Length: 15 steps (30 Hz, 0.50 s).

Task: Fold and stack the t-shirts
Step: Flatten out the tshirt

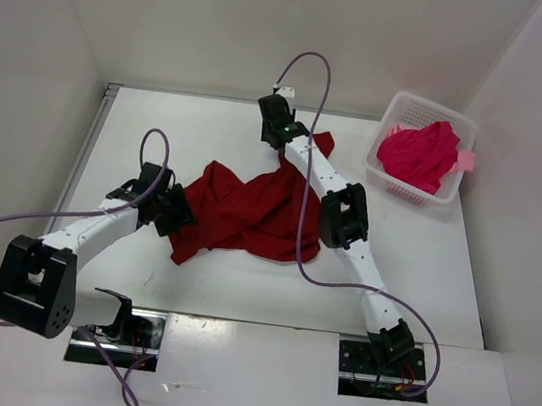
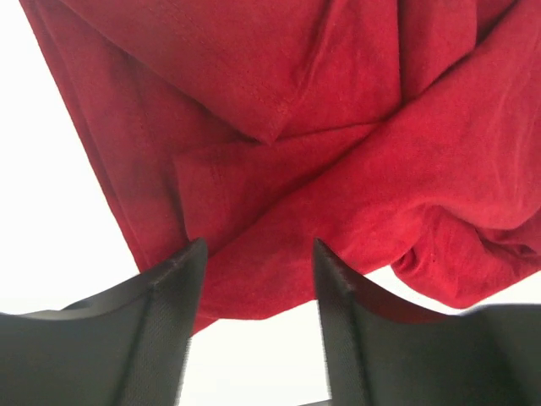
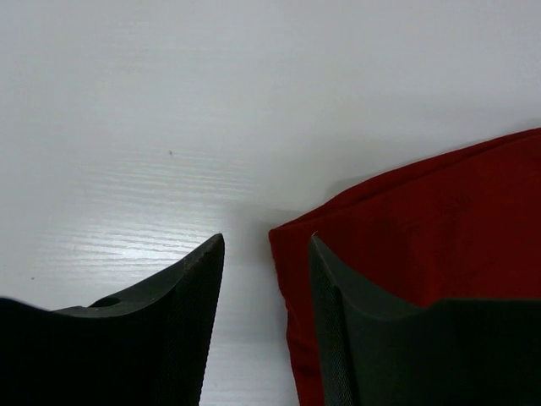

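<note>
The tip of the corner already shows between my right gripper's fingers. My right gripper will next go down a little and narrow its fingers onto the dark red t-shirt's far corner [image 3: 281, 243].
The dark red t-shirt [image 1: 249, 215] lies crumpled in the middle of the table. My left gripper [image 1: 184, 219] is open at the shirt's left edge. In the left wrist view the gripper [image 2: 258, 254] has the cloth's [image 2: 338, 169] near edge lying between its fingertips. My right gripper [image 1: 282, 140] is open at the shirt's far corner. In the right wrist view that gripper [image 3: 266, 245] stands over the cloth corner [image 3: 406, 228], low over the table. The crimson-pink t-shirt [image 1: 419, 153] is heaped in the basket. A bit of the light salmon pink one [image 1: 466, 160] shows at the basket's right rim.
The white perforated basket [image 1: 388, 174] stands at the back right of the white table [image 1: 160, 127]. Walls close in the table at the left, back and right. Purple cables loop above both arms.
</note>
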### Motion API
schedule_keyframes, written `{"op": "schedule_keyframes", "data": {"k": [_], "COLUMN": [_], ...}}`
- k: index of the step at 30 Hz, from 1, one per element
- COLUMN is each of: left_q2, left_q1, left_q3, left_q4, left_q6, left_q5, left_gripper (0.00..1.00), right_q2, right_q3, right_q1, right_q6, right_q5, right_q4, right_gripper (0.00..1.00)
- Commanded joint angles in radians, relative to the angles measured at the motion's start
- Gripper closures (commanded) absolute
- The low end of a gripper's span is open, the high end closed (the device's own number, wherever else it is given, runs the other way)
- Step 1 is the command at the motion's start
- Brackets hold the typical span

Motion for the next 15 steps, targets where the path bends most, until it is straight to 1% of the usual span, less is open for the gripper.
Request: {"op": "schedule_keyframes", "data": {"k": [1,5,8,11,12,15], "left_q2": [-0.038,-0.004,0.014,0.025,0.025,0.059], "left_q1": [0.003,0.003,0.003,0.003,0.003,0.003], "left_q3": [-0.015,-0.015,-0.015,-0.006,-0.006,0.006], "left_q4": [-0.001,0.01,0.01,0.019,0.019,0.037], "left_q6": [-0.018,-0.008,0.001,0.01,0.01,0.01], "left_q5": [0.027,0.027,0.015,-0.012,-0.012,-0.012], "left_gripper": [0.41,0.48,0.48,0.4,0.38,0.38], "right_q2": [0.013,0.033,0.042,0.051,0.051,0.062], "right_q3": [0.05,0.039,0.027,0.027,0.037,0.047], "right_q1": [0.006,0.006,0.006,0.006,0.006,-0.003], "right_q6": [-0.026,-0.026,-0.026,-0.026,-0.026,-0.026], "right_q5": [0.067,0.066,0.053,0.032,0.032,0.032], "right_q4": [-0.026,-0.026,-0.035,-0.035,-0.035,-0.026], "right_gripper": [0.5,0.53,0.56,0.57,0.6,0.63]}}
